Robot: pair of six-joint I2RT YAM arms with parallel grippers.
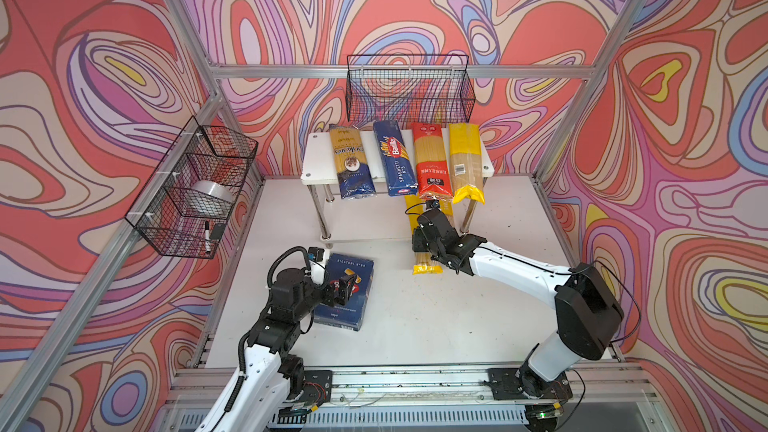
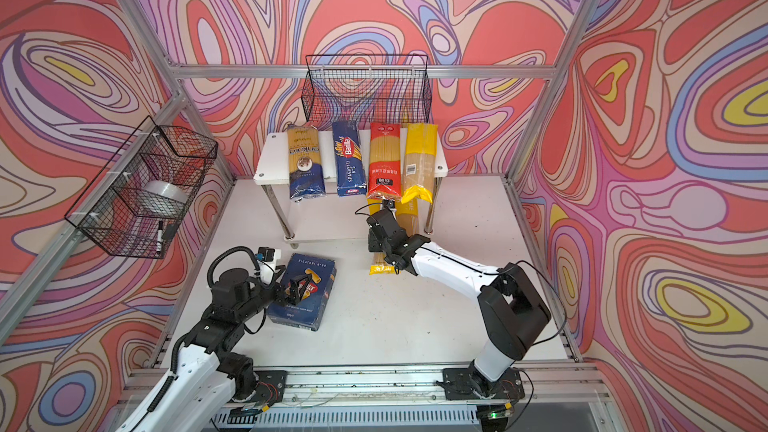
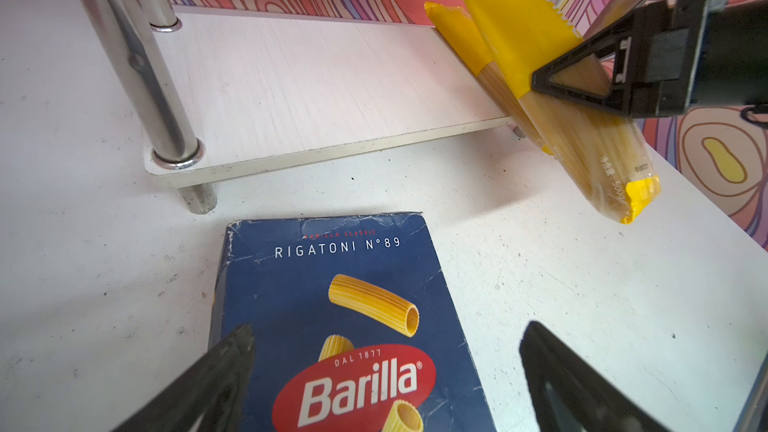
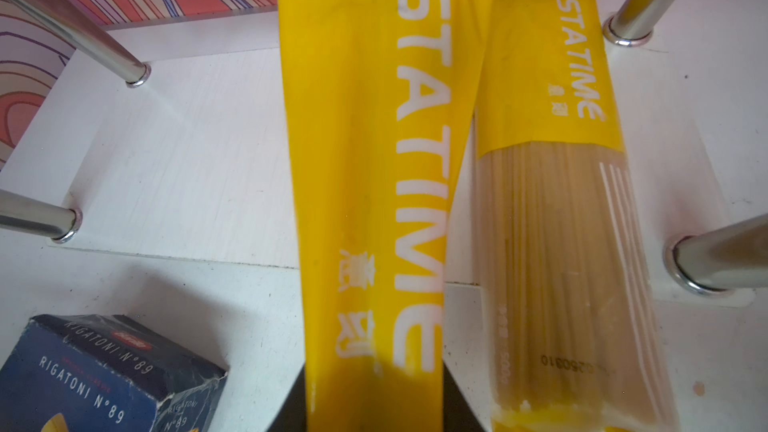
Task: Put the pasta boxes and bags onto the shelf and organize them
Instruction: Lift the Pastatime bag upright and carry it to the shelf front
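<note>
My right gripper will move outward and down, because the lower board (image 4: pixel 187 139) is bare beside the lying yellow bag. My right gripper will go onto that bare strip (image 4: pixel 464 249) and let go of its bag.
The white shelf (image 1: pixel 320 155) carries the ankara bag (image 1: pixel 351 164), the Barilla spaghetti box (image 1: pixel 395 160), a red bag (image 1: pixel 430 160) and a yellow bag (image 1: pixel 467 160) on its top board. My right gripper (image 4: pixel 374 401) is shut on another yellow bag (image 4: pixel 365 201), tilted with its back end over the lower board (image 4: pixel 187 139). A further yellow bag (image 4: pixel 552 222) lies beside it on that board. The rigatoni box (image 3: pixel 332 284) lies flat on the table. My left gripper (image 3: pixel 386 367) hovers open over it.
A black wire basket (image 1: pixel 409 89) hangs on the back wall above the shelf. Another basket (image 1: pixel 195 184) on the left frame holds a tape roll (image 1: pixel 212 197) and a marker (image 1: pixel 206 236). Chrome legs (image 3: pixel 166 89) stand at the lower board's corners.
</note>
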